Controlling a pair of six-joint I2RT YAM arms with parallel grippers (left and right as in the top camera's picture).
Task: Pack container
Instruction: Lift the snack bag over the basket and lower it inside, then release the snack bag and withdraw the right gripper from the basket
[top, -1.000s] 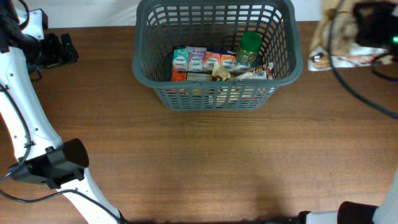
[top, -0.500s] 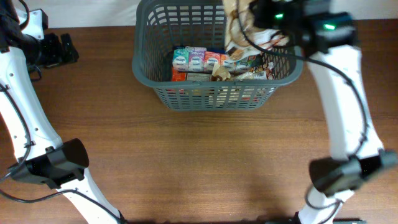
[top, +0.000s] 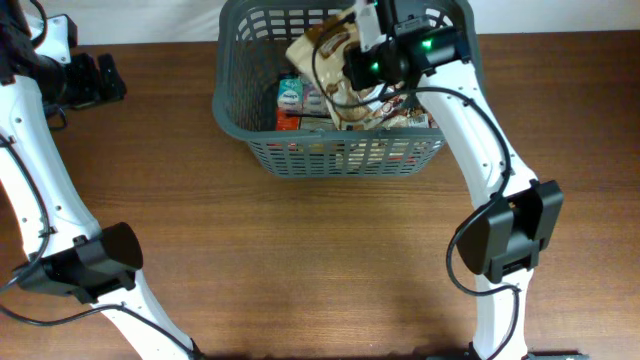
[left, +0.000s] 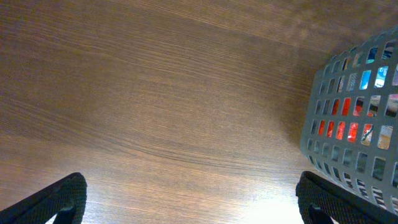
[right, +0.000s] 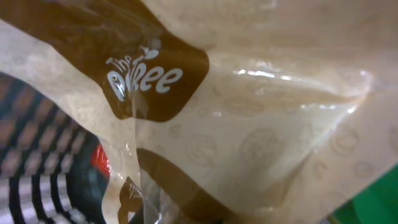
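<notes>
I need to move my right gripper left in the overhead view next and lower it into the open room above the red packet (top: 287, 121). Then I need to release the bag (top: 318, 50).
The dark grey slotted basket (top: 340, 156) stands at the table's back centre; its wall also shows in the left wrist view (left: 354, 124). My right gripper (top: 362, 42) is over the basket, shut on a beige and brown plastic bag (top: 318, 50) that hangs above the groceries. That bag fills the right wrist view (right: 261, 124) and hides the fingers. Small cartons (top: 291, 97) and a red packet (top: 287, 121) lie in the basket. My left gripper (top: 98, 78) is open and empty above the bare table at the far left, its fingers wide apart (left: 193, 205).
The right arm reaches from the front right up over the basket's right side, its elbow (top: 505, 235) above the table. The left arm runs along the left edge. A green thing (right: 373, 205) shows below the bag.
My right gripper has carried the bag leftward from the table's far right to over the middle of the basket. The left arm has not moved.
</notes>
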